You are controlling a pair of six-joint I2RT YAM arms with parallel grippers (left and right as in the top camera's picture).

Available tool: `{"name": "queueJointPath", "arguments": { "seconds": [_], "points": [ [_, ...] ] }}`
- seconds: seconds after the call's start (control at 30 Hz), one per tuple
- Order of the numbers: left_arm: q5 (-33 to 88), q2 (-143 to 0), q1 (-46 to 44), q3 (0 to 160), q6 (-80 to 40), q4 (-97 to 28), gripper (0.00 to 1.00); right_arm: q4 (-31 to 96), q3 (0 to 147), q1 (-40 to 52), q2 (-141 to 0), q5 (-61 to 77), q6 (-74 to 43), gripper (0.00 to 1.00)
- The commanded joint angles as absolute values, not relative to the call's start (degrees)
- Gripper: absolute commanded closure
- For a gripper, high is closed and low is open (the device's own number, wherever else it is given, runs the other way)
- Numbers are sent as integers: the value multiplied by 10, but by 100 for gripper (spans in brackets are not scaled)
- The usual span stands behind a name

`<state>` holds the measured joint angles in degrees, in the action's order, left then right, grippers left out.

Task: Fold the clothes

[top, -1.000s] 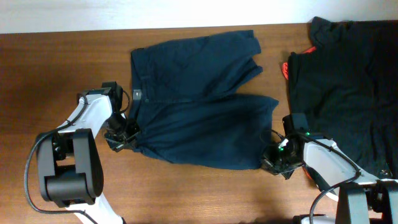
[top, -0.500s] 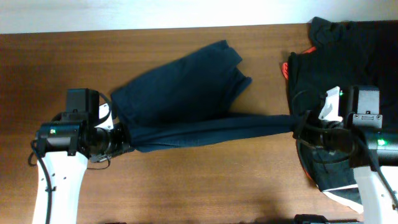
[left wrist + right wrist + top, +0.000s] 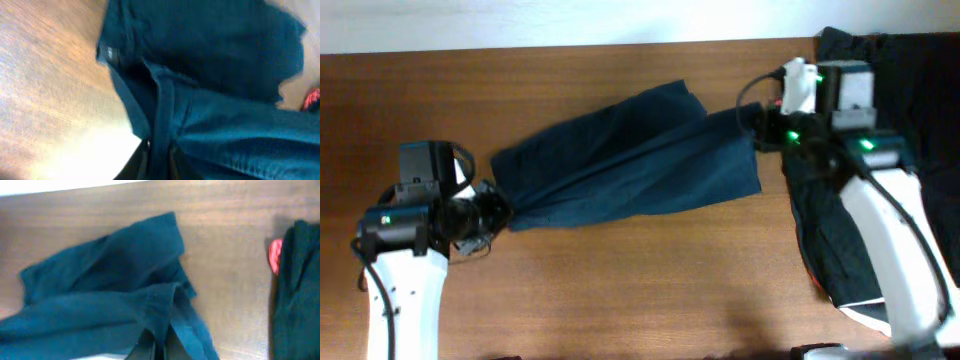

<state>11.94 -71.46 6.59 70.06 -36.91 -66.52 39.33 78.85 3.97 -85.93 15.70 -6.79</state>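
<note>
The shorts' waistband end goes outward and down in my left gripper next for release over the shorts' far corner (image 3: 503, 162), since that lies outward of the gripper.
The navy-blue shorts (image 3: 620, 160) hang stretched between my two grippers across the middle of the table. My left gripper (image 3: 492, 212) is shut on the waistband end, seen in the left wrist view (image 3: 157, 150) with the small label (image 3: 106, 51) near it. My right gripper (image 3: 755, 125) is shut on a leg hem, seen in the right wrist view (image 3: 160, 342). The lower leg is held up in the air, not yet folded over the other leg. The cloth (image 3: 100, 280) is lifted and slants from lower left to upper right.
A pile of black garments (image 3: 880, 200) with red bits (image 3: 778, 105) lies at the right end of the table, under my right arm. It also shows in the right wrist view (image 3: 300, 280). Bare brown wood (image 3: 620, 290) lies in front.
Both grippers gripped the near edge of the flat shorts and lifted it; the right one carried its end toward the back. The right gripper swung up to the far right; the near leg still hangs from it.
</note>
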Motion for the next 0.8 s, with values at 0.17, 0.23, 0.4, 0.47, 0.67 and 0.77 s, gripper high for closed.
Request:
{"name": "queueJointPath", "arguments": {
  "seconds": [0.17,0.23,0.4,0.47,0.67,0.77],
  "points": [
    [40,-889,74,703,-423,-559,95,252,802,79,-1009,115,-60,96],
    [32,-914,74,703,-423,-521,99,224,802,85,-1027,115,-60,96],
    [-30,-931,84,703,-467,-479,99,151,802,104,-1054,115,-60,96],
    [-28,-931,96,703,-469,-443,99,110,802,113,-1065,115,-60,96],
    [-63,-931,104,703,-469,-387,58,22,802,121,-1124,114,-65,55],
    [-64,-931,121,703,-469,-376,47,27,802,118,-1141,110,-64,1]
  ]
}}
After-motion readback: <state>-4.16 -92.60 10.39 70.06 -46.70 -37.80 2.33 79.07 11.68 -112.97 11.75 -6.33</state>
